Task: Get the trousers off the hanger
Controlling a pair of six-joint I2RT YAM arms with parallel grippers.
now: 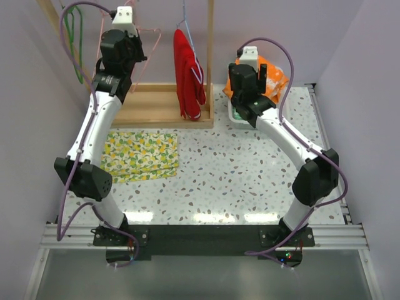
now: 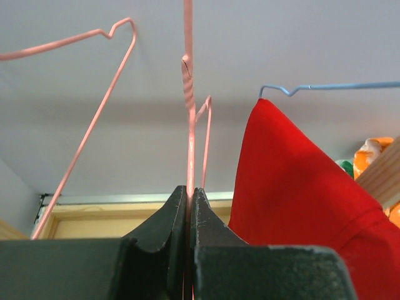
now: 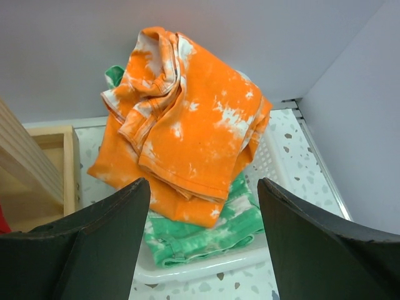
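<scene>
The pink hanger's wire goes with my left gripper toward the green hanger and is released next, as the green hanger hangs to the gripper's left in the top view.
The plain red trousers (image 1: 187, 78) hang on a blue wire hanger (image 1: 185, 25) from the wooden rack; they also show in the left wrist view (image 2: 294, 181) under the blue hanger (image 2: 331, 86). My left gripper (image 1: 131, 32) is raised beside them and shut on the wire of an empty pink hanger (image 2: 189, 125), with the jaws pressed together (image 2: 189, 195). The orange patterned trousers (image 3: 187, 125) lie on the green patterned trousers (image 3: 206, 232) in a white basket (image 3: 270, 167). My right gripper (image 3: 203, 187) is open and empty just above that pile; it also shows in the top view (image 1: 257, 78).
The wooden rack has a flat base (image 1: 159, 106) and an upright post (image 1: 210, 50). A yellow lemon-print cloth (image 1: 140, 156) lies flat on the speckled table at the left. A green hanger (image 1: 74, 37) hangs at the far left. The white basket (image 1: 239, 116) stands at the back right.
</scene>
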